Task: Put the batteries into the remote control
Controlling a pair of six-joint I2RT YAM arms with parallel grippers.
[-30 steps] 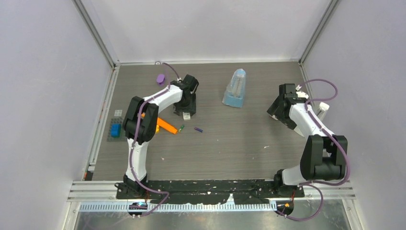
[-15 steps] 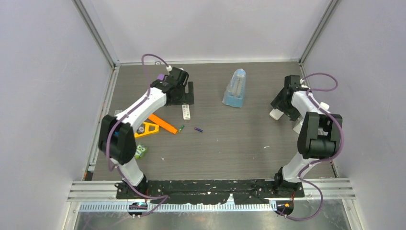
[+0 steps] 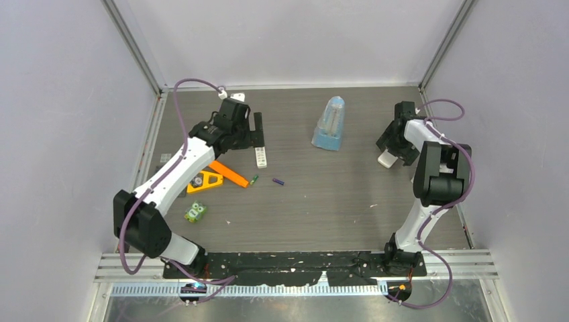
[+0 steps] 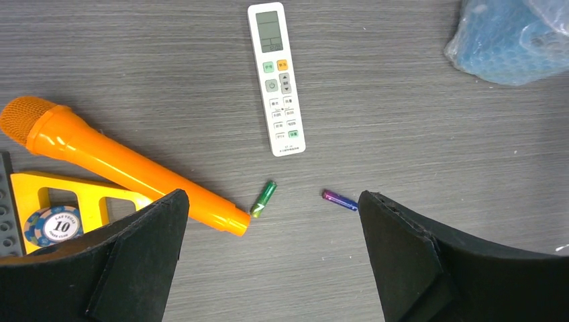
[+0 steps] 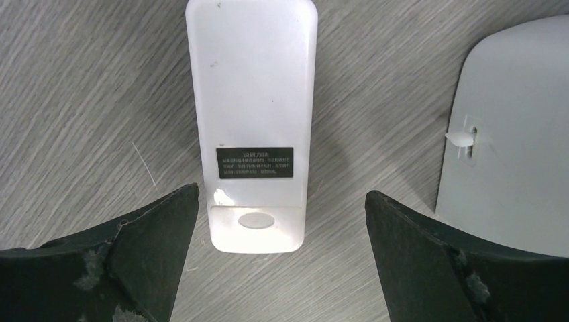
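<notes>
The second remote's labelled end [image 3: 387, 159] [image 5: 256, 208] lies below my right gripper, already between its open fingers. My right gripper moves down slightly next and closes across the narrow width.
A white remote control [image 4: 276, 77] lies face up, buttons showing, ahead of my left gripper [image 4: 271, 208]; it also shows from above [image 3: 260, 157]. That gripper is open and holds nothing. A green battery [image 4: 264, 198] and a purple battery [image 4: 339, 199] lie on the table between its fingertips, seen from above as the green battery [image 3: 254, 179] and purple battery [image 3: 278, 181]. A second white remote [image 5: 251, 127] lies back side up, its label and battery cover showing. My right gripper [image 5: 280, 194] hangs open over its near end without touching it.
An orange toy microphone [image 4: 121, 164] and a yellow triangle holding a poker chip [image 4: 57, 225] lie left of the batteries. A blue bubble-wrapped object [image 3: 330, 124] stands mid-table at the back. A green toy [image 3: 196, 212] sits front left. A pale panel [image 5: 510, 134] lies beside the right remote.
My left gripper opened, let go of the face-up remote and rose almost straight up; the remote stays on the table. The right arm moved sideways and down.
</notes>
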